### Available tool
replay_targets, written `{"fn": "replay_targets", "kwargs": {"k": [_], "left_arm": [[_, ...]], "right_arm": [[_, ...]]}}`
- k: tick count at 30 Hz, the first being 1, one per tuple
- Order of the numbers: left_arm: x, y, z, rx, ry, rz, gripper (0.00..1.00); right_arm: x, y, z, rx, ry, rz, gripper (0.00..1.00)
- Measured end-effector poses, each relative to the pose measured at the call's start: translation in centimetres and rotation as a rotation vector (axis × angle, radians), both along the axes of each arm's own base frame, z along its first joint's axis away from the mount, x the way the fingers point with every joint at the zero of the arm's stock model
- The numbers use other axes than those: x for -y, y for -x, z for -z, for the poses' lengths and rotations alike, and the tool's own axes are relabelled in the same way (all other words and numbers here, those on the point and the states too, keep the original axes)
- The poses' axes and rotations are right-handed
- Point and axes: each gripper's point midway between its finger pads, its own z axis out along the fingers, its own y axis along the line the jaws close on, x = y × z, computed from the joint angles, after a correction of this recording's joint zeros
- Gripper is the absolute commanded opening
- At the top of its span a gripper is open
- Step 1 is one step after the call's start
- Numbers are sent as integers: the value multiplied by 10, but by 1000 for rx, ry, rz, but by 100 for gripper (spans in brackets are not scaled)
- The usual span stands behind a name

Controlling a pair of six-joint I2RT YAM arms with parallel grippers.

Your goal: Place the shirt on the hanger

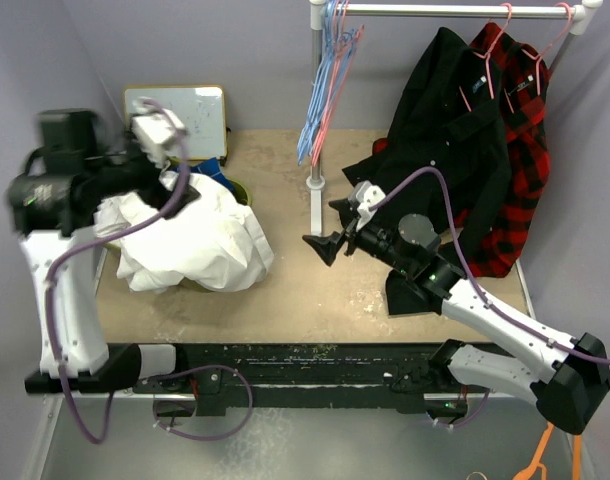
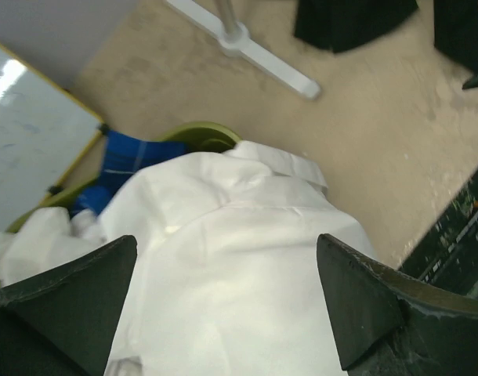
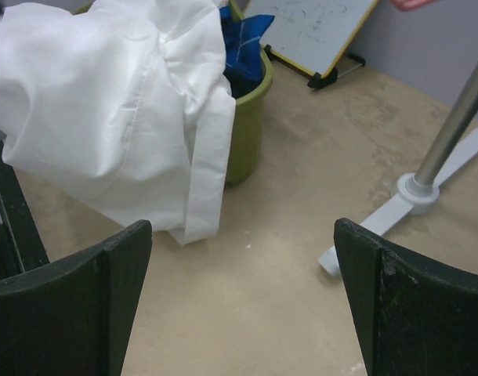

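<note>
My left gripper needs to go down, back and to the right in the top view next, onto the shirt's fold (image 1: 249,220) (image 2: 275,166), where cloth hangs loose past the green bin.
The white shirt (image 1: 200,245) lies crumpled over a green bin on the left of the table; its collar shows in the left wrist view (image 2: 247,235). My left gripper (image 1: 173,197) is high above the shirt, jaws wide open and empty (image 2: 227,251). My right gripper (image 1: 330,230) is open and empty near the table's middle, pointing toward the shirt (image 3: 129,110), low over bare table (image 3: 243,235). A thin pink hanger (image 1: 347,50) hangs among blue hangers on the rail at the back.
The green bin (image 3: 251,117) holds blue cloth (image 2: 129,157). A whiteboard (image 1: 185,110) leans at the back left. The rack's pole and white foot (image 1: 315,185) stand mid-table. A black shirt (image 1: 445,150) and a plaid shirt (image 1: 525,150) hang at right.
</note>
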Motion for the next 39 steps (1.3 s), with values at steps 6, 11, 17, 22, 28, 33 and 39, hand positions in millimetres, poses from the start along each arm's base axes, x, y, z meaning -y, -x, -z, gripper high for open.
{"fn": "replay_targets", "kwargs": {"k": [6, 11, 17, 22, 28, 33, 39], "left_arm": [[59, 49, 72, -133, -282, 291, 99], [57, 60, 107, -165, -453, 352, 99], [28, 58, 162, -212, -682, 334, 99], [14, 42, 186, -164, -789, 285, 66], [13, 19, 188, -64, -829, 218, 0], [40, 5, 118, 47, -666, 190, 0], [49, 24, -46, 368, -253, 163, 0]], "right_arm": [[21, 5, -3, -27, -78, 86, 100], [45, 16, -16, -20, -147, 152, 100], [63, 25, -21, -25, -212, 194, 100], [65, 22, -12, -60, -201, 220, 100], [61, 15, 4, -107, -173, 239, 100], [60, 17, 0, -80, -202, 222, 100], [54, 13, -9, 97, -147, 182, 100]]}}
